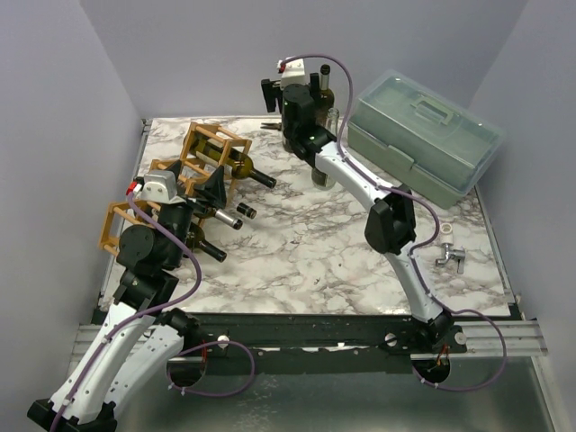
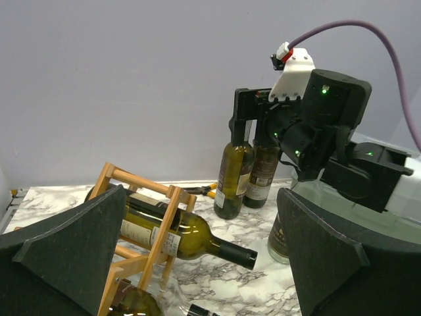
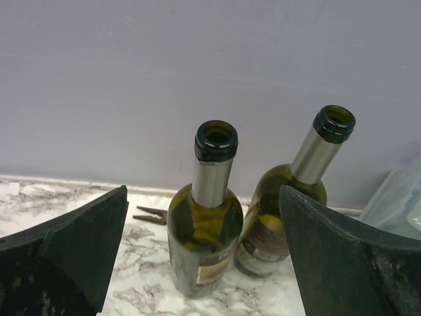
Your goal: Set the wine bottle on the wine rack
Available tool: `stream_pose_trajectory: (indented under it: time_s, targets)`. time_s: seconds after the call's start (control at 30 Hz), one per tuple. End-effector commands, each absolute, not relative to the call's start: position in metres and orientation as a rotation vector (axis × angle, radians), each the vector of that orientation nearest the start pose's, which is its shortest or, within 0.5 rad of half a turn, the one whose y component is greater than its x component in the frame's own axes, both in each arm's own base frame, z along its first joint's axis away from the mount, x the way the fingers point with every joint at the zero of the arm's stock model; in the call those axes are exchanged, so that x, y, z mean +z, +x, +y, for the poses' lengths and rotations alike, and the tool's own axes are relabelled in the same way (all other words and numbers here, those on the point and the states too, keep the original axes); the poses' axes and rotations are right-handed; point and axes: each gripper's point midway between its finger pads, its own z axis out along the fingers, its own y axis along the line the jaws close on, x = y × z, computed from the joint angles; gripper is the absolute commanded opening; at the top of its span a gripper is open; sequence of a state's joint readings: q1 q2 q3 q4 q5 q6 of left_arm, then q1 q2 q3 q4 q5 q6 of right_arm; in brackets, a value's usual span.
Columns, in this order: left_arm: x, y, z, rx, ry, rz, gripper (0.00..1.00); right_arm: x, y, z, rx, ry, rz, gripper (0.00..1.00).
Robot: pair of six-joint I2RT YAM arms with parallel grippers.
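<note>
The right gripper advances outward and down onto the nearer upright bottle's neck [image 3: 211, 182] next, as the neck lies outward of and below it, already lined up between the fingers.
The wooden lattice wine rack [image 1: 200, 148] stands at the table's left and holds several green bottles lying on their sides; one of them [image 2: 191, 240] points its neck to the right. My left gripper [image 2: 200, 197] is open and empty beside the rack [image 2: 141, 197]; it also shows in the top view [image 1: 214, 189]. Two upright wine bottles stand at the back wall. My right gripper [image 3: 202, 191] is open, and the nearer upright bottle [image 3: 204, 224] stands between its fingers, untouched. The second bottle [image 3: 289, 204] is just to the right. The right gripper also shows in the top view [image 1: 283, 108].
A pale green plastic toolbox [image 1: 423, 135] fills the back right. Pliers [image 3: 150, 215] lie by the back wall, left of the bottles. A third upright bottle [image 2: 279, 237] stands near the toolbox. A small metal fitting [image 1: 450, 256] and a white ring [image 1: 446, 232] lie at the right.
</note>
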State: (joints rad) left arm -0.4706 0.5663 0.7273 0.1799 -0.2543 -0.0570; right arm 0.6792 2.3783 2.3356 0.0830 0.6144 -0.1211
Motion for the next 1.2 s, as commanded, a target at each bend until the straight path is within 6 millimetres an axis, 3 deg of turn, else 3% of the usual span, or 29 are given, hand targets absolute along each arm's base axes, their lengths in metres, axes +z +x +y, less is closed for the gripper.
stream_pose_trajectory:
  time_s: [0.0, 0.8, 1.03, 1.17]
  targets:
    - [0.396, 0.265, -0.084, -0.296, 0.013, 1.24, 0.98, 0.321, 0.611, 0.342, 0.0, -0.057, 1.439, 1.0]
    - [0.394, 0.265, -0.078, -0.267, -0.012, 1.242, 0.98, 0.281, 0.658, 0.336, 0.06, 0.003, 1.331, 0.78]
    - [0.392, 0.266, -0.077, -0.259, -0.015, 1.247, 0.98, 0.275, 0.664, 0.339, 0.095, -0.019, 1.319, 0.6]
    - [0.392, 0.266, -0.078, -0.261, -0.014, 1.247, 0.98, 0.284, 0.661, 0.344, 0.123, -0.048, 1.314, 0.36]
